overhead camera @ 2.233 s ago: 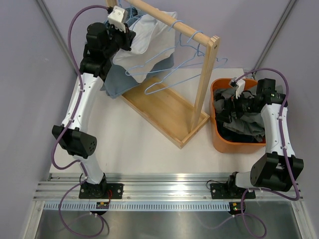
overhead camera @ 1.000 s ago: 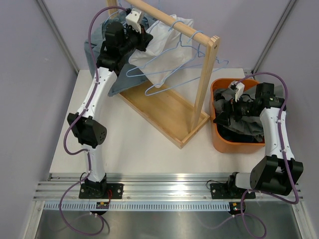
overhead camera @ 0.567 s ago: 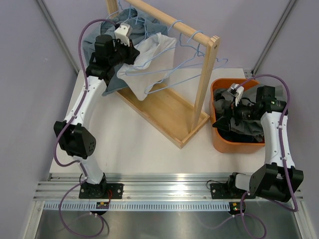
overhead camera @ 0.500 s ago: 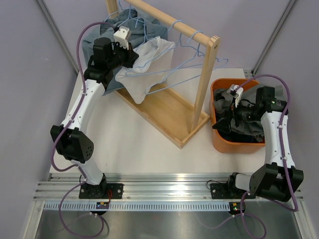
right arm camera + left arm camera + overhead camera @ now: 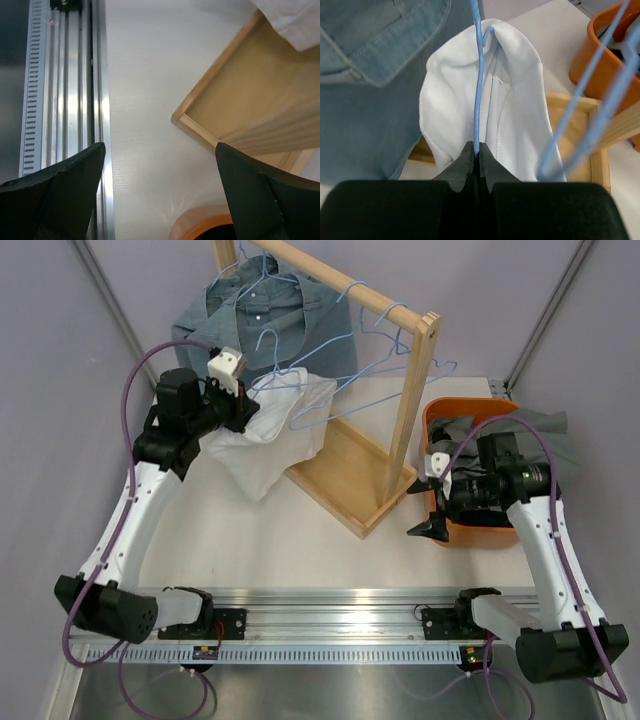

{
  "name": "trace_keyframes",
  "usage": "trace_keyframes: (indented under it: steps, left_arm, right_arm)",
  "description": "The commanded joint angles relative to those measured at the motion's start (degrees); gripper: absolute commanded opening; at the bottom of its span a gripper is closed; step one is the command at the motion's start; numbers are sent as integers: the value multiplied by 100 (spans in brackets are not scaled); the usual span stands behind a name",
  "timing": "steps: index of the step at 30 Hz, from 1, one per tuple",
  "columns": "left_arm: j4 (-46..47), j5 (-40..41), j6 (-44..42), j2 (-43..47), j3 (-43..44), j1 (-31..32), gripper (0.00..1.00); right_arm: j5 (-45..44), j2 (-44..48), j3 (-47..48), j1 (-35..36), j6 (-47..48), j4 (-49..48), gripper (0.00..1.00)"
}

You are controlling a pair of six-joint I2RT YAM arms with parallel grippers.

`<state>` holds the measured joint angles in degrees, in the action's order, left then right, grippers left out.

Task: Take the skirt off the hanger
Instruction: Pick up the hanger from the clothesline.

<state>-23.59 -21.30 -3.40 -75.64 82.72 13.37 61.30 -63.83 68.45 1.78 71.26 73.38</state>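
Next, the left gripper moves back over the bare tabletop by the metal bar (image 5: 264, 545) to let go of the hanger's wire, as that clear space lies back from the gripper.
The white skirt (image 5: 262, 443) hangs on a blue wire hanger (image 5: 268, 358), off the rail and in front of the wooden rack's left end. My left gripper (image 5: 248, 406) is shut on the hanger's wire at the skirt's waist. In the left wrist view the wire (image 5: 478, 90) runs straight up from the closed jaws of my left gripper (image 5: 476, 151), with the skirt (image 5: 515, 120) draped on both sides. My right gripper (image 5: 425, 511) is open and empty, over the table just left of the orange bin. In the right wrist view my right gripper (image 5: 160, 200) holds nothing.
The wooden rack (image 5: 400, 390) holds a denim shirt (image 5: 265, 312) and several empty blue hangers (image 5: 385, 345). Its base (image 5: 260, 95) lies near the right gripper. The orange bin (image 5: 438, 415) holds dark clothes. A metal rail (image 5: 60, 75) runs along the near edge.
My left gripper has pulled the hanger with the skirt off the rail and down toward the front left. My right gripper has come out of the bin and moved beside it.
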Motion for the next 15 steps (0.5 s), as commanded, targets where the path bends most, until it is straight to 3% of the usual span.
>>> trace_keyframes:
  steps: [1, 4, 8, 15]
  left_arm:
    - [-224, -182, -275, 821, -483, -36, 0]
    - [-558, -138, -346, 1321, -949, -53, 0]
    - [-883, -365, -197, 1893, -1424, -62, 0]
    - [-1173, -1464, 120, 2931, -2400, -53, 0]
  right_arm:
    - [-320, 521, -208, 585, 721, -246, 100]
    - [-364, 591, -218, 1051, 1091, -219, 100]
    - [-530, 556, -174, 1788, 838, -719, 100]
    - [-1567, 811, -516, 3247, -857, -3150, 99]
